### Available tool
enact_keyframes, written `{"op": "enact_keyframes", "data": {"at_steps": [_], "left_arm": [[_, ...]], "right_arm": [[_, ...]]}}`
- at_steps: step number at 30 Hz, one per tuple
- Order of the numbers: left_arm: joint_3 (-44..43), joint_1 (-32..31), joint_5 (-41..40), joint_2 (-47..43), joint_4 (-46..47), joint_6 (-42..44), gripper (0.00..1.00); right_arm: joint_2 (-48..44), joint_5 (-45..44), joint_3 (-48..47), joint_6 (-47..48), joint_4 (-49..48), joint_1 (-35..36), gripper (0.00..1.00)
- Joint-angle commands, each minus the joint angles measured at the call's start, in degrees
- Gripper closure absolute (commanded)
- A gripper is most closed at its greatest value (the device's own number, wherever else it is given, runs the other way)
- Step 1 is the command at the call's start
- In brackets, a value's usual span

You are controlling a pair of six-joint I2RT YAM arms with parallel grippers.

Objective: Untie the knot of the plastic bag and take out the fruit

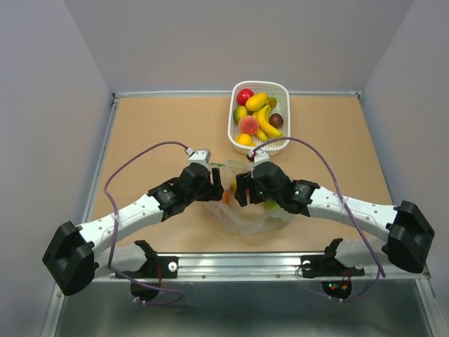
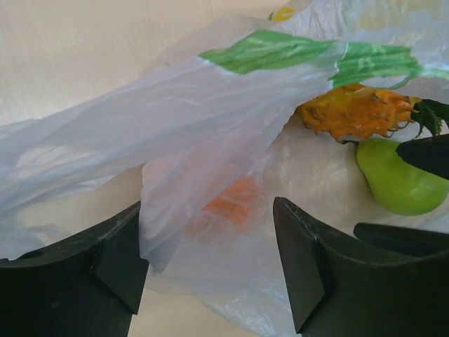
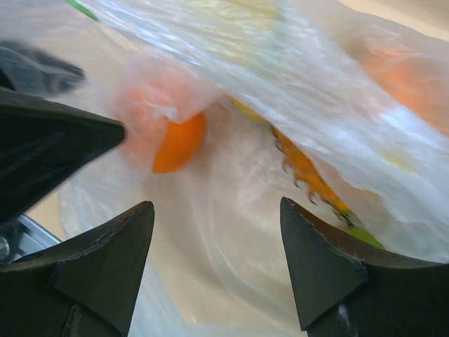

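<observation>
I will next move my left gripper a little toward the right gripper and close it on the stretched fold of the bag. The fold already hangs between the left gripper's open fingers.
The plastic bag [image 1: 247, 216] lies crumpled on the table between my two arms. My left gripper [image 1: 219, 184] and right gripper [image 1: 240, 189] face each other over its top edge. In the left wrist view the left gripper [image 2: 207, 242] is open, with a loose fold of the plastic bag [image 2: 175, 119] hanging between its fingers. Behind it lie a small pineapple [image 2: 358, 111], a green fruit [image 2: 394, 184] and an orange [image 2: 233, 203] veiled by film. The right gripper [image 3: 214, 235] is open over bare film, near the orange [image 3: 175, 140] and the pineapple [image 3: 305, 174]. The knot does not show.
A white slotted basket [image 1: 231, 125] with bananas, a red apple and other fruit stands at the back of the table, just beyond the grippers. The tan table [image 1: 154, 133] has raised edges left and right. The arms' bases sit on a metal rail at the near edge.
</observation>
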State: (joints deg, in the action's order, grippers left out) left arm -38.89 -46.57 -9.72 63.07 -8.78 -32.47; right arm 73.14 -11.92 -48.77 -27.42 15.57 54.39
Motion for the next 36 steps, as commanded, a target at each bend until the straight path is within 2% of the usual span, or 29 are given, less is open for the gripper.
{"op": "enact_keyframes", "data": {"at_steps": [1,5,8,9,12,13,15,20,25,36], "left_arm": [[0.93,-2.47,-4.34,2.83,1.92,-2.86,0.23],[1.1,-4.23,-6.63,6.53,1.92,-4.27,0.24],[1.54,-4.76,-7.42,8.65,1.92,-5.23,0.33],[1.71,-4.85,-7.42,8.82,2.01,-5.5,0.45],[2.77,-5.03,-7.51,8.13,2.09,-6.03,0.69],[3.12,-5.2,-7.34,6.91,2.62,-5.94,0.85],[4.79,-5.2,-5.5,5.23,3.76,-5.15,1.0],[10.23,-5.2,-1.28,-1.8,8.5,-6.9,1.0],[14.81,-5.2,-1.18,-4.53,8.25,-10.68,1.0],[12.88,-5.29,-2.15,-2.86,7.9,-10.51,1.0]], "right_arm": [[1.73,4.01,3.42,-0.35,-16.86,0.72,0.23],[3.05,4.36,9.38,-5.17,-27.41,1.07,0.23],[3.93,4.01,14.22,-7.64,-35.59,0.98,0.23],[4.2,3.75,15.19,-9.04,-38.4,0.98,0.23],[4.55,3.31,17.83,-9.85,-41.14,1.07,0.23],[4.46,3.14,18.71,-9.85,-41.76,0.98,0.23],[4.38,2.7,19.5,-9.85,-42.9,0.98,0.23],[3.59,2.78,21.61,-11.25,-46.42,0.98,0.23],[5.16,4.18,21.09,-10.55,-47.21,0.98,0.21],[13.33,4.54,17.84,-9.32,-47.83,1.24,0.15]]}}
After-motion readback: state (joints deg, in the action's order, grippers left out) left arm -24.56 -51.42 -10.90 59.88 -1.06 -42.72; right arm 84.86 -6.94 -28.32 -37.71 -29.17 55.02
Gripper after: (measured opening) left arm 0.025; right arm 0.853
